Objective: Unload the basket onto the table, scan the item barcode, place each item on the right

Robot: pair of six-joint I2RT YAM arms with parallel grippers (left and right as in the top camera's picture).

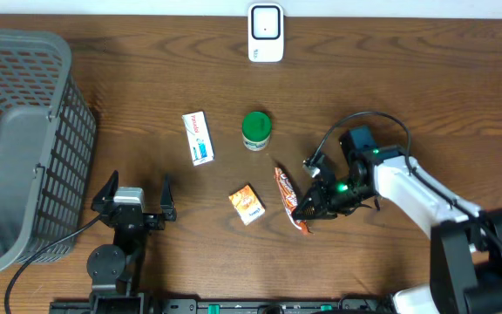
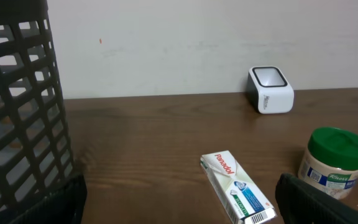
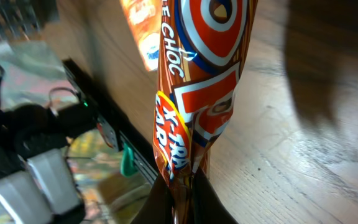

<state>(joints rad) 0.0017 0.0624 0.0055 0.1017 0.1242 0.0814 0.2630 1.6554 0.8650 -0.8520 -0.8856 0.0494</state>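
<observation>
My right gripper needs to move down slightly and let go of the chocolate bar wrapper (image 1: 286, 194) on the bare tabletop beside the small orange box, because that place is below it.
An orange-and-brown chocolate bar wrapper (image 1: 286, 194) lies on the wooden table right of centre. My right gripper (image 1: 307, 209) is shut on its near end; in the right wrist view the two dark fingers pinch the crimped wrapper end (image 3: 182, 190) and the bar (image 3: 197, 93) stretches away from them. The white barcode scanner (image 1: 266, 33) stands at the table's far edge, also in the left wrist view (image 2: 270, 90). My left gripper (image 1: 134, 199) rests open at the front left, nothing between its fingers (image 2: 312, 200).
A grey mesh basket (image 1: 20, 139) fills the left side. A white Panadol box (image 1: 198, 138) with its barcode end towards me (image 2: 238, 188), a green-lidded jar (image 1: 256, 130) and a small orange box (image 1: 247, 204) lie between the arms.
</observation>
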